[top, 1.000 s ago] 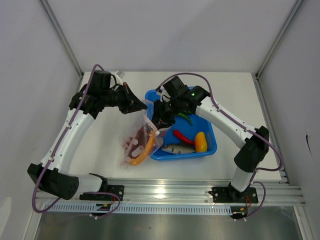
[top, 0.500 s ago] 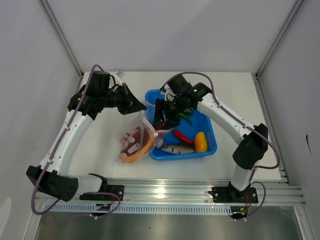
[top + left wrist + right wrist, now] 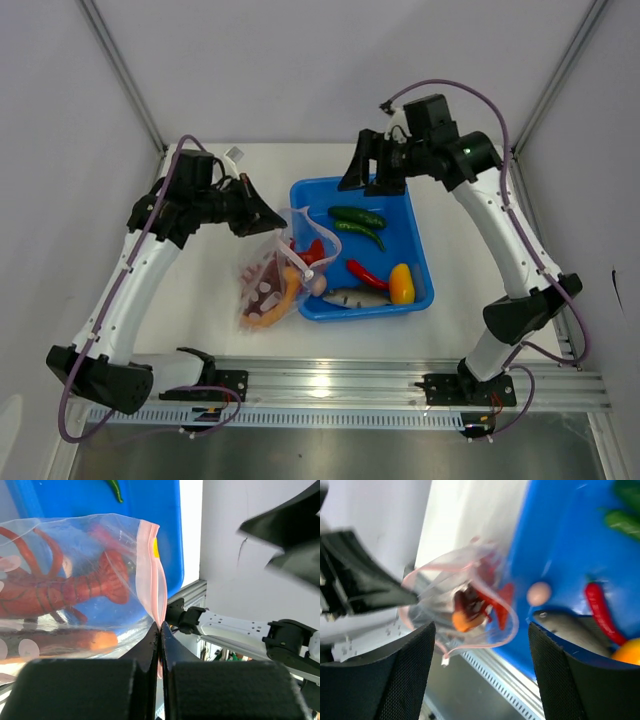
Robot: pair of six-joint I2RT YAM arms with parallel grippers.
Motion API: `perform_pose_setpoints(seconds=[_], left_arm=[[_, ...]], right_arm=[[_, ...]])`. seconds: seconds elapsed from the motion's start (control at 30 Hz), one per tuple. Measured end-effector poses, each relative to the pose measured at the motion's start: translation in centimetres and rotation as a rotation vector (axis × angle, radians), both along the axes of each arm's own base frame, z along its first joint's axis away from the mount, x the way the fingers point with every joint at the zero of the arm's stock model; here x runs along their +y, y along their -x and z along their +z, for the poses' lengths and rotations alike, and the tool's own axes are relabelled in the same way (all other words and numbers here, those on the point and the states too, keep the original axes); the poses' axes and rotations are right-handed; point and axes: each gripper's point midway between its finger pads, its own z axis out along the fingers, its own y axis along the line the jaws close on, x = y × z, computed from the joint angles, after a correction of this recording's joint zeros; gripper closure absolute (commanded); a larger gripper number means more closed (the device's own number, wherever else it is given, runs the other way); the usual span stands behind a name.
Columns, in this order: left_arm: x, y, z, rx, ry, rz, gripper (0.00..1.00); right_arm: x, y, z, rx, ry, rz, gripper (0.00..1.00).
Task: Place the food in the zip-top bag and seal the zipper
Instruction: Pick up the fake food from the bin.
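Note:
I will move my open right gripper back and down to close around the egg, because the pale egg is still in the tub outside the wide-open bag.
The clear zip-top bag hangs left of the blue tub, with its pink-red zipper strip gaping in a loop. My left gripper is shut on the bag's mouth edge; the left wrist view shows its tips pinching the strip. Inside the bag are a red toy, an orange piece and a brown slab. My right gripper is open, empty and raised over the tub's far edge. In the tub lie green pieces, a red chili, a yellow pepper, a grey fish and a pale egg.
The blue tub sits mid-table, its left rim against the bag. The right wrist view looks down on the bag's open mouth, the white slider, the egg and the fish. An aluminium rail runs along the near edge.
My right gripper has pulled out of the bag's mouth and risen back and to the right over the tub's far edge. The bag's mouth now gapes wider. My left gripper keeps its hold.

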Motion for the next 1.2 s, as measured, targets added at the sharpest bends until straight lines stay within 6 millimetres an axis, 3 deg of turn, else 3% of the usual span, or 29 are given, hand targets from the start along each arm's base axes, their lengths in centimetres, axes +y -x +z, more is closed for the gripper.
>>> perform_pose_setpoints(seconds=[0.1, 0.2, 0.37, 0.43, 0.53, 0.63, 0.73, 0.87, 1.2], left_arm=[[0.3, 0.1, -0.2, -0.003, -0.014, 0.009, 1.0], [0.8, 0.3, -0.2, -0.006, -0.026, 0.019, 0.99], [1.6, 0.7, -0.2, -0.011, -0.042, 0.039, 1.0], [1.8, 0.8, -0.2, -0.016, -0.046, 0.044, 0.99], [2.1, 1.1, -0.1, -0.015, -0.049, 0.05, 1.0], [2.2, 1.5, -0.2, -0.012, -0.049, 0.051, 0.99], [2.2, 1.9, -0.6, -0.003, -0.046, 0.055, 1.0], [2.3, 2.5, -1.1, 0.017, -0.044, 0.06, 0.99], [2.4, 2.9, -1.2, 0.026, -0.042, 0.063, 0.99]], right_arm=[[-3.0, -2.1, -0.2, -0.014, 0.015, -0.102, 0.24], [-6.0, -4.1, -2.2, 0.001, 0.068, -0.208, 0.24], [-7.0, -4.5, -6.5, 0.05, 0.169, -0.218, 0.29], [-6.5, -4.3, -8.8, 0.085, 0.186, -0.192, 0.31], [-5.4, -3.5, -14.0, 0.179, 0.235, -0.135, 0.33], [-2.9, -2.2, -18.7, 0.27, 0.278, -0.051, 0.33], [-0.3, -0.6, -21.9, 0.33, 0.299, 0.023, 0.32], [2.5, 0.7, -23.7, 0.366, 0.284, 0.084, 0.32], [5.9, 2.5, -25.8, 0.393, 0.277, 0.127, 0.31]])
